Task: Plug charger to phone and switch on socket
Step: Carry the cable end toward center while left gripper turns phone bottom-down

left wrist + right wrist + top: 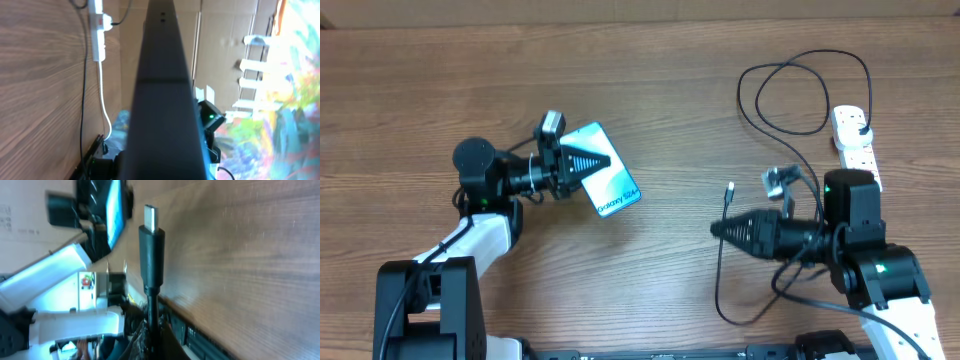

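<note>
The bare wood toward the phone (618, 188) is clear, so I will tip my right gripper downward and lower it onto the tabletop there to release the charger cable.
My left gripper (598, 161) is shut on the phone (618, 188), which has a blue-teal screen with "Galaxy" text and is held tilted above the table. In the left wrist view the phone's dark edge (161, 100) fills the middle. My right gripper (719, 230) is shut on the charger cable just below its connector tip (730, 189). In the right wrist view the black connector (152, 245) sticks up from the jaws (152, 337), with the phone (115, 210) far off at upper left. The black cable (790, 70) loops back to the white socket strip (855, 140) at the right.
The socket strip also shows in the left wrist view (98, 35) with its thick white cord (103, 100). A slack loop of black cable (740, 315) lies near the table's front edge. A cardboard wall stands behind the wooden table (650, 80).
</note>
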`<state>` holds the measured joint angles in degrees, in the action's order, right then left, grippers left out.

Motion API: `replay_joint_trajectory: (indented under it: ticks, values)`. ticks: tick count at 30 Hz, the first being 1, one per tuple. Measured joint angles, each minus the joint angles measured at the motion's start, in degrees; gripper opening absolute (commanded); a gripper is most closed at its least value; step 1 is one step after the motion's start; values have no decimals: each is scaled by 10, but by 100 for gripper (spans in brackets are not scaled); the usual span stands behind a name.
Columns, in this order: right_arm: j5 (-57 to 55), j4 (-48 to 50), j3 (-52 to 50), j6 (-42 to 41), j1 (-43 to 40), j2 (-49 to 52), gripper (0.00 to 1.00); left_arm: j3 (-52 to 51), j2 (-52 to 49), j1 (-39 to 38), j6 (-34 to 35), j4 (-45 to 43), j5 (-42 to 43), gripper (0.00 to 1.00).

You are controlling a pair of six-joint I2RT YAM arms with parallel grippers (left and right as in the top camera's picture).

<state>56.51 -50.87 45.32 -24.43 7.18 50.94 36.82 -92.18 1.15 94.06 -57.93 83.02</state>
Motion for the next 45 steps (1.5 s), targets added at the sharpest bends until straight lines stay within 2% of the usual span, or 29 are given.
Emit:
replay_joint_trajectory:
  ticks: [4,8,14,18,21,28,32,41,45]
  values:
    - [11,-55,0,49,10,-2,4,38,0,-21,-8,-1,4,4]
    - [-4,-56,0,80,47,-2,4,60,0,-46,-26,-2,8,4]
    - [-203,5,0,40,144,36,4,61,0,-49,-34,-2,12,4]
    - [-352,69,0,-11,227,122,4,61,0,-35,-38,-2,32,4]
    - [-427,107,0,-42,260,210,5,61,0,-12,-38,-2,53,4]
    - [-486,124,0,-61,263,365,26,61,0,29,-39,-2,64,4]
    - [-495,123,0,-66,264,381,50,61,0,30,-46,-2,65,4]
    - [-491,125,0,-71,266,381,54,61,0,30,-58,-2,65,4]
    - [-483,128,0,-71,266,381,50,61,0,30,-62,-2,65,4]
